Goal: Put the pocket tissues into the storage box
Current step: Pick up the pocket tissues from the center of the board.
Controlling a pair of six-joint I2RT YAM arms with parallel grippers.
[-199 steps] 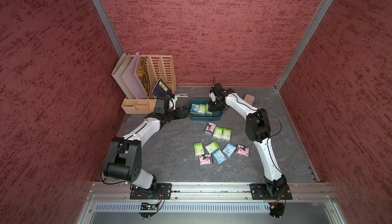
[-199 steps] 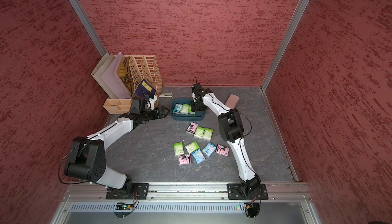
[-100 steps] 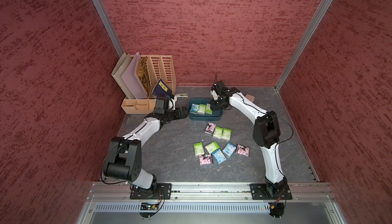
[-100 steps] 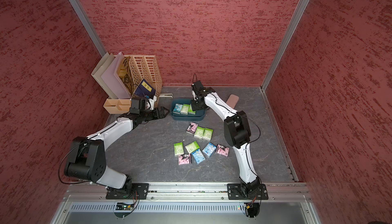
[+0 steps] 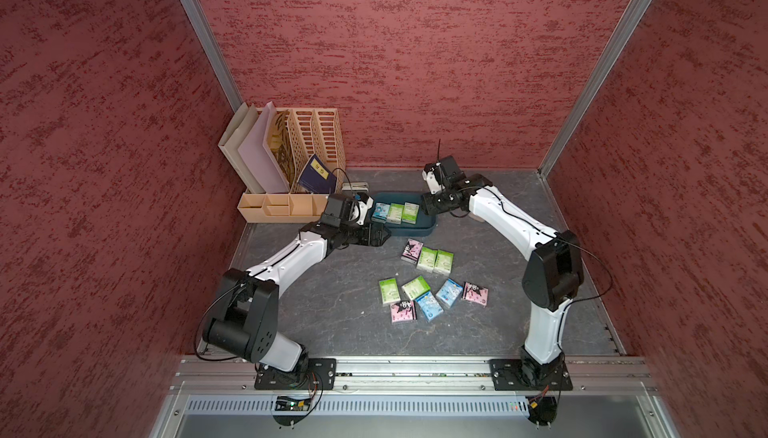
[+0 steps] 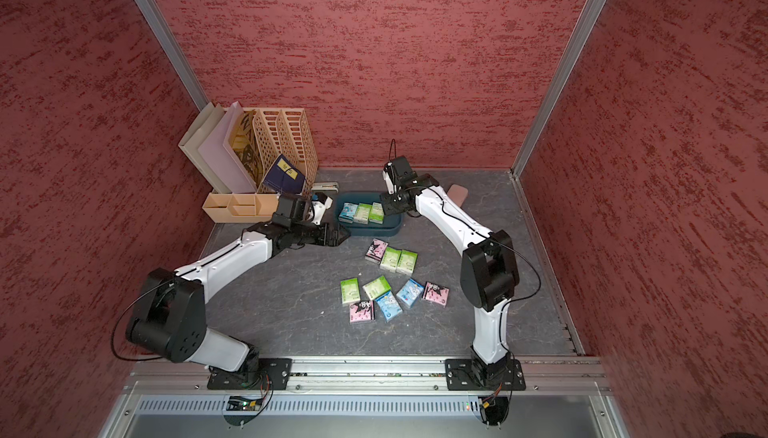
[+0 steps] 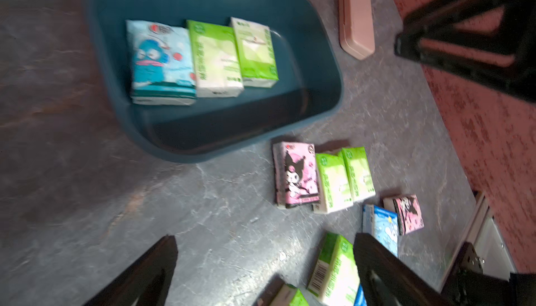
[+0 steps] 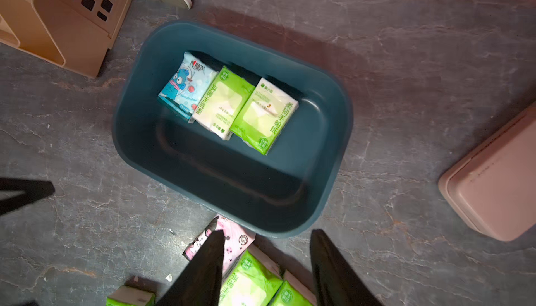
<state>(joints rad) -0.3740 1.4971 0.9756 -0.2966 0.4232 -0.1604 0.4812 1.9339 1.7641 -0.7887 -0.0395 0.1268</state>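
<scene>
My left gripper moves down along the box's front side onto the pink pocket tissue's free edge [image 5: 405, 249] [image 7: 278, 175] next. The pink pocket tissue lies below the gripper and farther along that side of the box.
The dark teal storage box [image 5: 419, 230] stands at the back middle of the table. It holds three pocket tissues side by side: a light blue one [image 8: 185, 87] and two green-and-white ones [image 8: 223, 101]. Several more pocket tissues lie loose in front of it: a row of a pink one [image 5: 412, 250] and two green ones, then a scattered group [image 5: 428, 297] nearer the front. My left gripper [image 5: 380, 234] hangs open and empty just off the box's front left corner. My right gripper [image 5: 428, 204] hovers open and empty over the box's right end.
A beige slotted file organizer [image 5: 307, 145] with folders and small front compartments stands at the back left. A stapler [image 5: 354, 186] lies between it and the box. A plain pink rounded case [image 6: 457, 194] lies right of the box, behind my right forearm.
My right arm's elbow has swung out to the right and toward the front, while its gripper stays over the box's right end. The left arm has moved a little to the right and toward the front.
</scene>
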